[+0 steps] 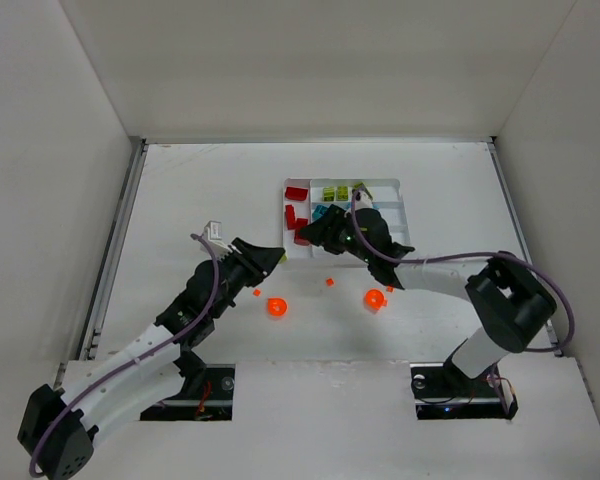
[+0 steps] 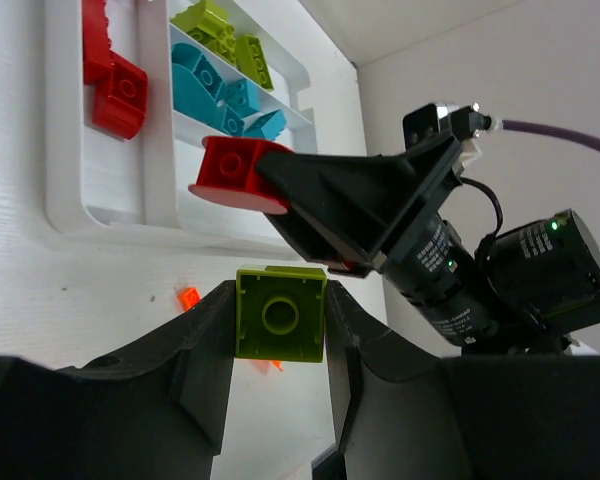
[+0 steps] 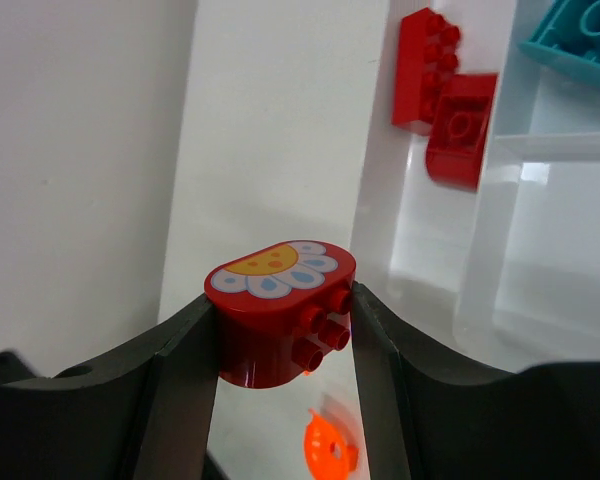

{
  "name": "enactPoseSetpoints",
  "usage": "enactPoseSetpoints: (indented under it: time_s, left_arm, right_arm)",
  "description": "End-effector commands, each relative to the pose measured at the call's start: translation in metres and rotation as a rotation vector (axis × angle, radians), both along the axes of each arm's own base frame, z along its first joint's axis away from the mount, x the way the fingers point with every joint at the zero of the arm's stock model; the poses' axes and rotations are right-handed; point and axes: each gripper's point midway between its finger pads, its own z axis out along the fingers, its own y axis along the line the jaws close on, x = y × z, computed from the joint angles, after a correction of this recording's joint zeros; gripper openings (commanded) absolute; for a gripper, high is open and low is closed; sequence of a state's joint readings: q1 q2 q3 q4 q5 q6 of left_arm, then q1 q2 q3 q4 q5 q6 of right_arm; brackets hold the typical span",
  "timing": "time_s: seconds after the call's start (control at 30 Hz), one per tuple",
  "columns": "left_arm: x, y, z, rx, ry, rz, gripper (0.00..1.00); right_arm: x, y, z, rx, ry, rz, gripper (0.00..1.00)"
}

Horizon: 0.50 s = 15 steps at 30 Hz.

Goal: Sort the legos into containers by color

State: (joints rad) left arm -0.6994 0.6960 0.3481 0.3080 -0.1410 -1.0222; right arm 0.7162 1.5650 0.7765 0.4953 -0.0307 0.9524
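The left gripper moves outward and to the right in the top view next, over the far slot's empty end (image 1: 384, 191) (image 2: 285, 86). It then releases there, as that slot holds yellow-green bricks.
My left gripper (image 1: 271, 262) is shut on a yellow-green brick (image 2: 280, 314) and holds it above the table, just left of the white tray (image 1: 392, 205). My right gripper (image 1: 306, 236) is shut on a red rounded brick with a flower print (image 3: 280, 312), held over the tray's near left corner; it also shows in the left wrist view (image 2: 238, 172). The tray's narrow left slot holds red bricks (image 1: 293, 205). Further slots hold yellow-green bricks (image 1: 335, 193) and teal bricks (image 1: 325, 212). The two grippers are close together.
Orange pieces lie on the table in front of the tray: one rounded piece (image 1: 276, 307), another (image 1: 375, 298), and tiny ones (image 1: 329, 283) (image 1: 257, 293). White walls enclose the table on three sides.
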Motion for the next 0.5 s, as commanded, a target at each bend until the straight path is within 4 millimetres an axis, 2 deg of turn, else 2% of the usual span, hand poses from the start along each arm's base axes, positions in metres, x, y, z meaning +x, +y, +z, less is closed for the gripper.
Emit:
enactPoseSetpoints:
  time_s: [0.0,0.13,0.27,0.37,0.47]
  left_arm:
    - [0.005,0.004,0.026,0.015,-0.059,0.024,0.12]
    - [0.006,0.005,0.026,0.041,-0.065,0.041,0.12]
    - [0.005,0.003,0.029,0.046,-0.074,0.038,0.12]
    - [0.005,0.004,0.031,0.053,-0.077,0.045,0.12]
    - [0.006,0.006,0.032,0.071,-0.082,0.056,0.12]
  right_arm:
    - [0.018,0.006,-0.014,-0.080,0.017,-0.073,0.33]
    - [0.021,0.017,-0.029,-0.125,0.035,-0.099,0.36]
    - [0.026,0.020,-0.034,-0.141,0.043,-0.117,0.42]
    - [0.025,0.021,-0.035,-0.141,0.046,-0.117,0.51]
    - [0.028,0.014,-0.032,-0.156,0.036,-0.154,0.62]
